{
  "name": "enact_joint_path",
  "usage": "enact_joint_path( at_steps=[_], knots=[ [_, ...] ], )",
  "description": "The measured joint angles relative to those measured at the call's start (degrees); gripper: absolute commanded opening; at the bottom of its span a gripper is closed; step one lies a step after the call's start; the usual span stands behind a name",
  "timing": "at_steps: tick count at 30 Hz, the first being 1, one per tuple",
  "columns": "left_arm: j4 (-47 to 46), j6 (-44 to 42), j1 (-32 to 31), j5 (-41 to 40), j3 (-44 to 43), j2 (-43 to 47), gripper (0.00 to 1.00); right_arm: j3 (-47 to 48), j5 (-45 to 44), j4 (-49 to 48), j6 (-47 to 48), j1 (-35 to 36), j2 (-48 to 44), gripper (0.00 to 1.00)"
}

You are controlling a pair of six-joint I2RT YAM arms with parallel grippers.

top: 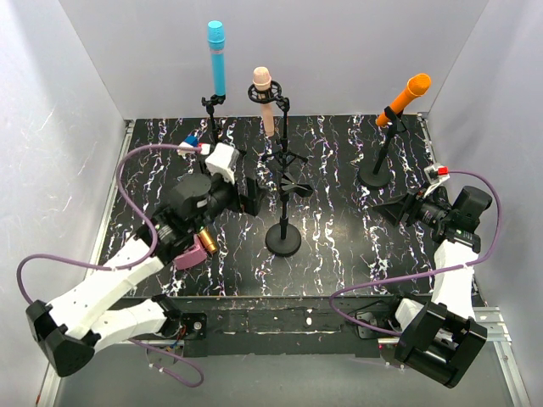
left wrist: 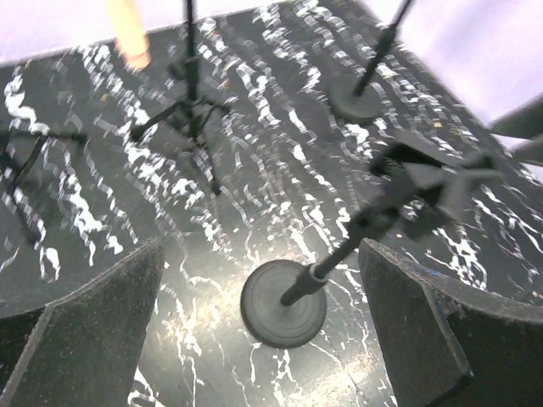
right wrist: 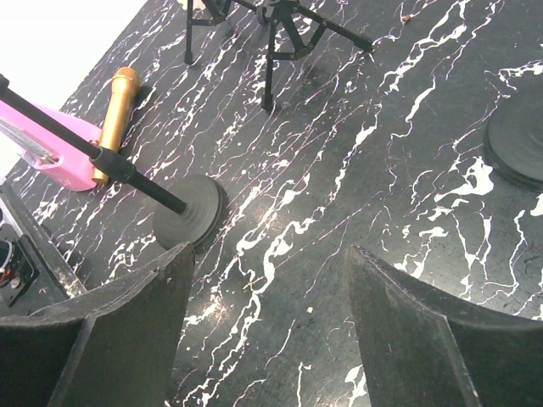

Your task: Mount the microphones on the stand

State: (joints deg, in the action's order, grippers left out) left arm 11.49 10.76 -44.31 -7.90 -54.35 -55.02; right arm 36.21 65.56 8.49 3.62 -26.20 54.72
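My left gripper next moves down and to its left in the top view onto the golden-brown microphone's upper body, since the middle clip is empty.
The cyan microphone (top: 216,55) stands upright in the back-left stand. The pale pink microphone (top: 264,97) sits in the tripod stand (top: 282,157). The orange microphone (top: 405,96) sits tilted in the right round-base stand (top: 374,175). The golden-brown microphone (top: 206,242) lies flat on the table beside my left arm and also shows in the right wrist view (right wrist: 115,117). The middle round-base stand (top: 282,240) has an empty clip (top: 293,187). My left gripper (top: 252,194) is open and empty just left of that clip, above the stand's base (left wrist: 283,303). My right gripper (top: 393,209) is open and empty, low over the table.
A flat pink boxy object (top: 188,257) lies next to the golden-brown microphone, also in the right wrist view (right wrist: 64,159). White walls enclose the black marbled table (top: 339,246) on three sides. Purple cables loop off both arms.
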Motion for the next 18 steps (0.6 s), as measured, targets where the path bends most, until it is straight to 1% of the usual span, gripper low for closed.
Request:
enact_joint_path(
  at_steps=[2,6,9,11,13,15,18],
  knots=[
    [3.67,2.58,1.27,-2.16,-2.91,-3.02,0.98,0.0,-0.17,0.0,0.07,0.0,0.0,0.79],
    [11.65,9.51,6.78,-4.33,-6.69,-9.97,0.98,0.0,-0.59,0.02,0.13,-0.02,0.0,0.79],
    [20.92,17.46,9.68,-10.64,-11.47,-16.59,0.98,0.0,-0.76,0.04,0.22,-0.04,0.0,0.79],
    [26.77,21.73,10.1,-14.64,-16.04,-21.49,0.98,0.0,-0.79,0.04,0.28,-0.04,0.0,0.79],
    [32.06,25.86,10.23,-18.6,-21.07,-27.23,0.96,0.0,-0.79,0.07,0.28,-0.04,0.0,0.79],
    [34.99,28.81,10.64,-21.51,-23.47,-32.28,0.94,0.0,-0.79,0.15,0.28,-0.04,0.0,0.79],
    [36.57,30.88,12.37,-22.53,-22.53,-36.09,0.91,0.0,-0.81,0.26,0.28,-0.04,0.0,0.79]
  ],
)
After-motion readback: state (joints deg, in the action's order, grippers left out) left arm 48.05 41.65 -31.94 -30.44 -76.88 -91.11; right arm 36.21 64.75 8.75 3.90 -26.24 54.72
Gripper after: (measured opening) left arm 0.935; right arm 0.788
